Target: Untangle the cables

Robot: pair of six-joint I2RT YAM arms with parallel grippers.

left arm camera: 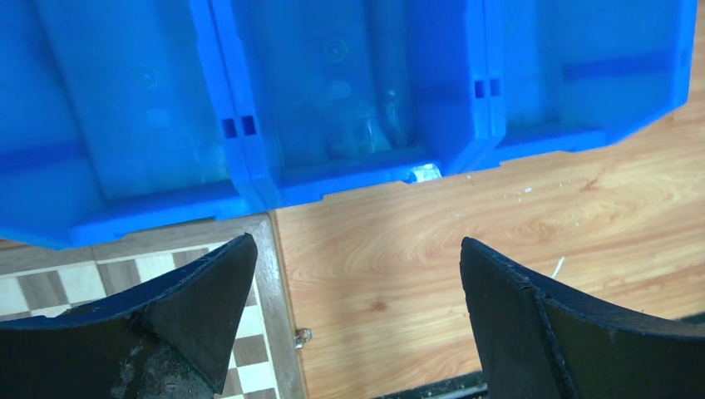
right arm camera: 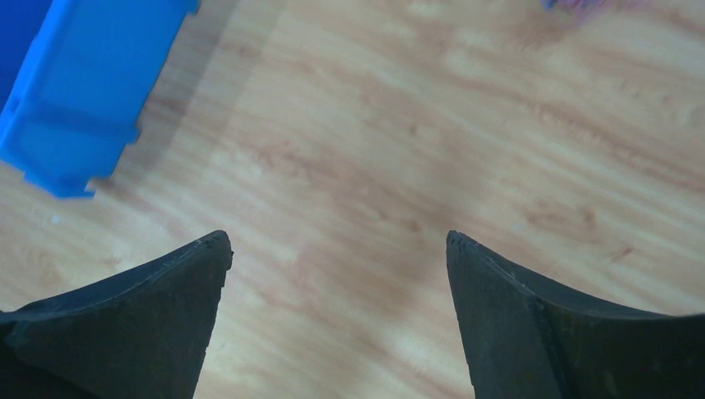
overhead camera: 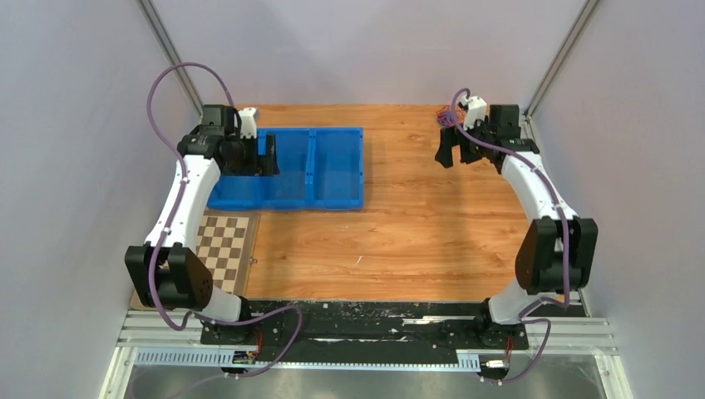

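The near purple edge of the tangle (overhead camera: 447,122) (right arm camera: 578,7) gets my right gripper next, which moves outward and down onto it and closes, since its open fingers hover over bare wood.
A small tangle of reddish and purple cables (overhead camera: 446,118) lies at the far right of the wooden table, partly hidden behind my right wrist. Only its edge shows at the top of the right wrist view (right arm camera: 582,3). My right gripper (overhead camera: 450,155) is open and empty, hovering over bare wood just in front of the tangle; its jaws stand wide apart in the right wrist view (right arm camera: 337,241). My left gripper (overhead camera: 270,163) is open and empty above the left end of the blue bin, with nothing between its fingers in the left wrist view (left arm camera: 357,249).
A blue divided bin (overhead camera: 332,131) stands at the far left-centre and shows with nothing in it in the left wrist view (left arm camera: 249,187). A folding chessboard (overhead camera: 224,245) lies at the near left, its clasp (left arm camera: 303,336) at its edge. Walls enclose the table.
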